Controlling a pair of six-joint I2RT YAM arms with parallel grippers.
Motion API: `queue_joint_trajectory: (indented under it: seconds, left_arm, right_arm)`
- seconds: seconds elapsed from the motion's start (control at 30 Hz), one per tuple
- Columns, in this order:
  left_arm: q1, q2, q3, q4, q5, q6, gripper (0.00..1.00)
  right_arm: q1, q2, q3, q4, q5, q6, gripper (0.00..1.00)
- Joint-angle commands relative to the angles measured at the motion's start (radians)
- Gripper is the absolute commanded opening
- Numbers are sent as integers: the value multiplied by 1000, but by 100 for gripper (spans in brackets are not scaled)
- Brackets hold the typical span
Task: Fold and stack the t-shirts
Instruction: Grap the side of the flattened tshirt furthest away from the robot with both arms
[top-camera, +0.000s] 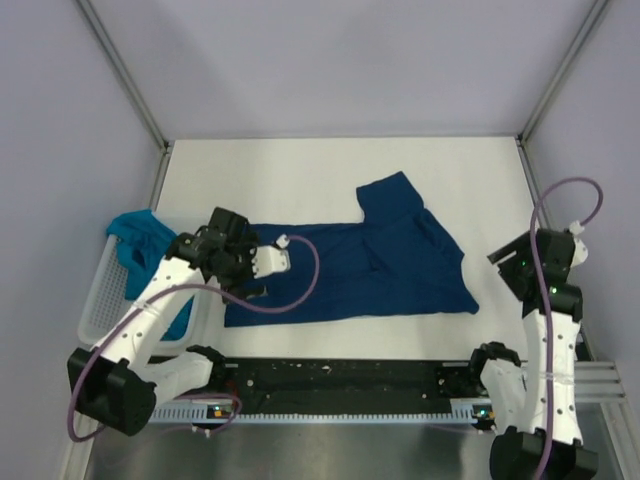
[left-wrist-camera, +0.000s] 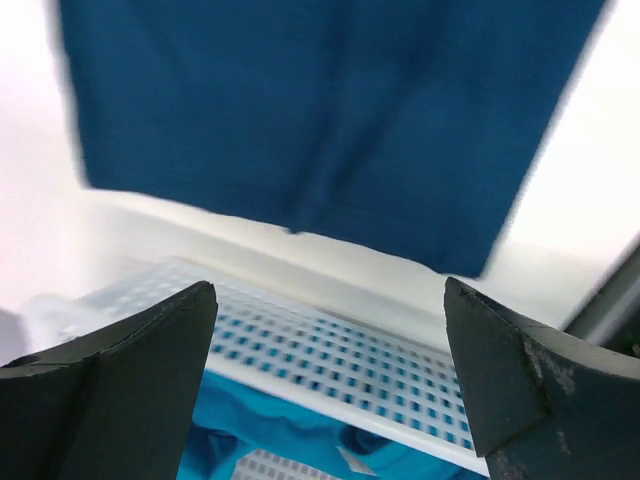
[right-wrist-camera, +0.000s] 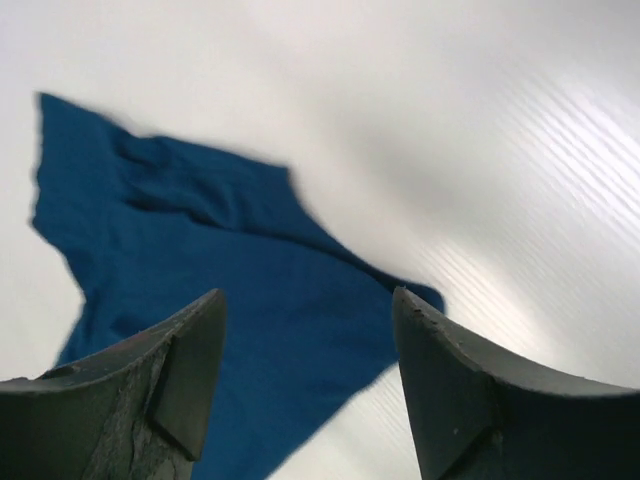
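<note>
The right gripper moves outward, then across and down onto the navy sleeve's far corner to close next, because that sleeve sticks out beyond the shirt's body.
A dark navy t-shirt (top-camera: 370, 265) lies spread on the white table, one sleeve pointing to the back. A teal t-shirt (top-camera: 140, 240) is bunched in the white lattice basket (top-camera: 100, 290) at the left. My left gripper (top-camera: 200, 250) hangs over the basket's right rim, just off the navy shirt's left edge. It is open and empty (left-wrist-camera: 328, 290), with the teal t-shirt (left-wrist-camera: 280, 430) and basket wall (left-wrist-camera: 330, 350) below it. My right gripper (top-camera: 515, 262) hovers right of the navy shirt. It is open and empty (right-wrist-camera: 308, 295) above the shirt's corner (right-wrist-camera: 230, 280).
Grey walls and metal corner posts (top-camera: 125, 75) close in the table at the back and sides. A black rail (top-camera: 340, 380) with the arm bases runs along the near edge. Bare white table (top-camera: 300, 170) lies behind the navy shirt.
</note>
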Motion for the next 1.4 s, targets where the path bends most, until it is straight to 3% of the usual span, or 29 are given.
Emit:
queue_joint_trajectory:
  seconds: [0.0,0.1,0.17,0.23,0.37,0.5,0.7,0.87,1.03,1.1,1.27,1.37]
  left_arm:
    - [66,124,161,187,1,-177,99]
    - [126,305,323,196,-11,-277,98]
    - [173,463,461,149,3,-338,88]
    - [215,633,644,92,4,-386,71]
    - [276,851,854,11,12,-412,66]
    - [282,916,872,41,-17,-350,70]
    - [296,955,836,94,-37,-248,76]
    - [315,1025,879,60,-7,-236,77]
    - [315,1086,905,40,-8,-242,79]
    - [313,1103,912,43,-11,-251,79]
    - [315,1148,935,23,-28,-256,73]
    - [315,1148,935,-6,1,-242,63]
  right_arm:
    - [-14,194,225,276,-96,-151,65]
    - [30,398,357,365,-194,-237,65]
    - [110,542,481,389,-211,-363,65]
    - [185,703,621,383,-222,-492,68]
    - [244,1067,921,302,-275,-613,72]
    - [274,1361,1222,202,-320,-702,68]
    - [394,1690,1523,131,-231,-836,66]
    - [429,1837,1579,123,-204,-834,66]
    - [503,1914,1601,70,-56,-902,65]
    - [515,1939,1614,41,-64,-923,59]
    - [517,1942,1614,13,-113,-940,21]
    - [517,1913,1606,14,-171,-945,0]
